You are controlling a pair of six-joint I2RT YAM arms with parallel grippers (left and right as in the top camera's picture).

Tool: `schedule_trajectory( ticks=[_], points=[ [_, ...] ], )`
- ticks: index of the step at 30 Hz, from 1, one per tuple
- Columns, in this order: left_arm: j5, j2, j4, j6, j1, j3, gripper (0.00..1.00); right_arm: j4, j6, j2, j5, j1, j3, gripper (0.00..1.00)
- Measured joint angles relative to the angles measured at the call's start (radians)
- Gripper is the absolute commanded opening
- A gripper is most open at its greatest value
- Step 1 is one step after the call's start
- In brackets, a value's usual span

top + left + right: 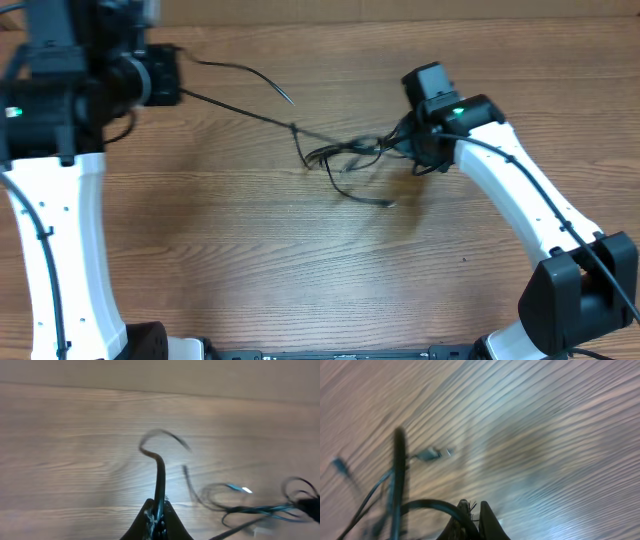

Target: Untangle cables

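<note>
My right gripper will next pull the cable loop tight, away from my left gripper, to the right in the overhead view, as pieces of cable bunch between the grippers.
The cables (345, 155) hang as a loose black tangle between my grippers above mid-table, with one plug end (388, 203) pointing toward the front. A long strand (240, 110) runs from the tangle to my left gripper (180, 78) at the back left. In the left wrist view that gripper (159, 512) is shut on a cable (160, 477) that curls upward past the fingertips. My right gripper (408, 143) sits at the tangle's right edge. Seen from the right wrist, it (476, 510) is shut on a curved cable loop (427, 505), and a small plug (432, 453) lies beyond.
The wooden table (250, 270) stretches toward the front. My white left arm (60, 250) stands along the left side and my right arm (520, 200) along the right. A pale wall edge (200, 380) borders the table's far side.
</note>
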Motion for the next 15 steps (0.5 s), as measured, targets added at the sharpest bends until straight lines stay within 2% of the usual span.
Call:
schedule_trajectory(
  ticks=[8, 15],
  points=[
    [-0.018, 0.000, 0.025, -0.004, 0.099, 0.000, 0.04, -0.012, -0.045, 0.000, 0.037, -0.032, 0.000, 0.04],
    [-0.154, 0.000, 0.042, -0.089, 0.145, 0.000, 0.04, -0.089, -0.059, 0.000, 0.147, -0.081, 0.003, 0.04]
  ],
)
